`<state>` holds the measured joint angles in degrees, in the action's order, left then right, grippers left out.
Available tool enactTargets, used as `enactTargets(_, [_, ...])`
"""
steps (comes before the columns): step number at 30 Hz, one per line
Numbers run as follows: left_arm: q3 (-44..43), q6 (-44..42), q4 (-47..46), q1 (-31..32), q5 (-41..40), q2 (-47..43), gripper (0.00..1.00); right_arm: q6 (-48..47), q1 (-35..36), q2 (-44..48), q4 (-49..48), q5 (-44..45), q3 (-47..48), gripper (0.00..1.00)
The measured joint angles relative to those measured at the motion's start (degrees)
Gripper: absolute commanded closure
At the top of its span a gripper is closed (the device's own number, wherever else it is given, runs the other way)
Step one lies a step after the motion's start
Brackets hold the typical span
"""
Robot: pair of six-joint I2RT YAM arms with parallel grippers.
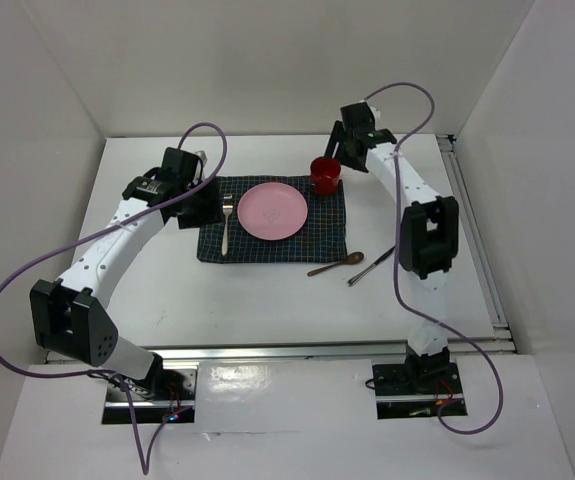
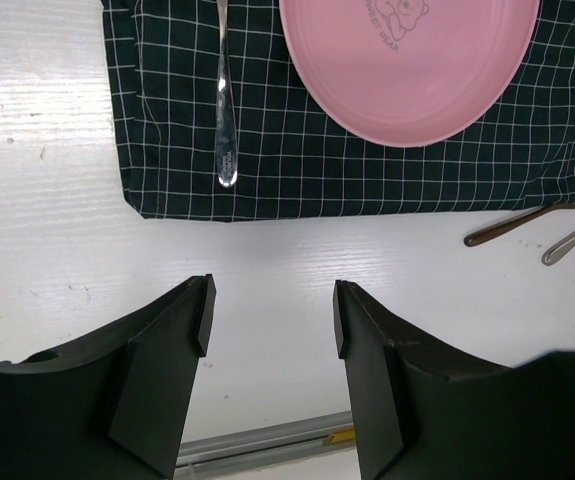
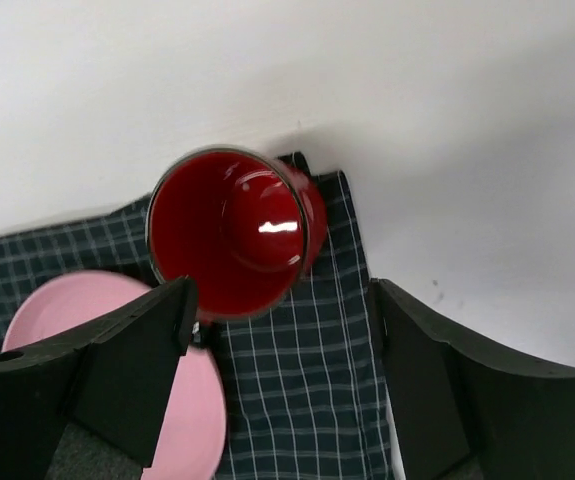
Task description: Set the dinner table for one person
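Observation:
The right gripper moves back and down onto the spoon's handle (image 1: 325, 268) next, which is below it, toward my base, since the brown spoon lies off the mat.
On the white dinner table (image 1: 267, 300) lies a dark checked mat (image 1: 327, 235) with a pink plate (image 1: 272, 211) at its middle. A fork (image 1: 226, 225) lies on the mat left of the plate, and a red cup (image 1: 325, 174) stands upright on the far right corner. My left gripper (image 2: 272, 310) hangs open and empty over bare tabletop by the mat's (image 2: 367, 170) left side, near the fork's (image 2: 225, 130) handle. My right gripper (image 3: 282, 310) is open above the mat, with the cup (image 3: 232, 235) just beyond its fingertips and apart from them.
A brown spoon (image 1: 335, 264) and a thin metal utensil (image 1: 370, 266) lie on the table off the mat's near right corner. Metal rails run along the front edge (image 1: 317, 347) and the right edge (image 1: 477, 250). White walls close in three sides.

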<state>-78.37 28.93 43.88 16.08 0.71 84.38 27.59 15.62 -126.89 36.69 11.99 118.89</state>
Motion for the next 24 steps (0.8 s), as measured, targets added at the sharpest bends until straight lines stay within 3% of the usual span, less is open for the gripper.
enactTargets(3, [0.0,-0.1,0.2,0.0,-0.4,0.0,0.32,0.0,0.0,11.8,-1.3,0.2,-12.9,0.23])
enactTargets(8, [0.0,-0.3,0.2,0.0,-0.9,0.0,0.32,1.5,-0.7,36.5,-6.1,-0.5,-36.4,0.38])
enactTargets(12, [0.0,-0.3,0.1,0.0,-0.8,0.0,0.32,5.1,0.3,48.3,-6.7,-1.3,-50.5,0.43])
enactTargets(17, [0.0,-0.2,-0.3,0.3,-0.2,0.0,0.32,10.4,8.6,47.0,-5.3,-3.6,-62.1,0.38])
enactTargets(24, [0.1,-0.2,-0.5,0.5,0.1,-0.3,0.32,16.4,12.6,39.6,-6.6,-7.0,-63.6,0.37])
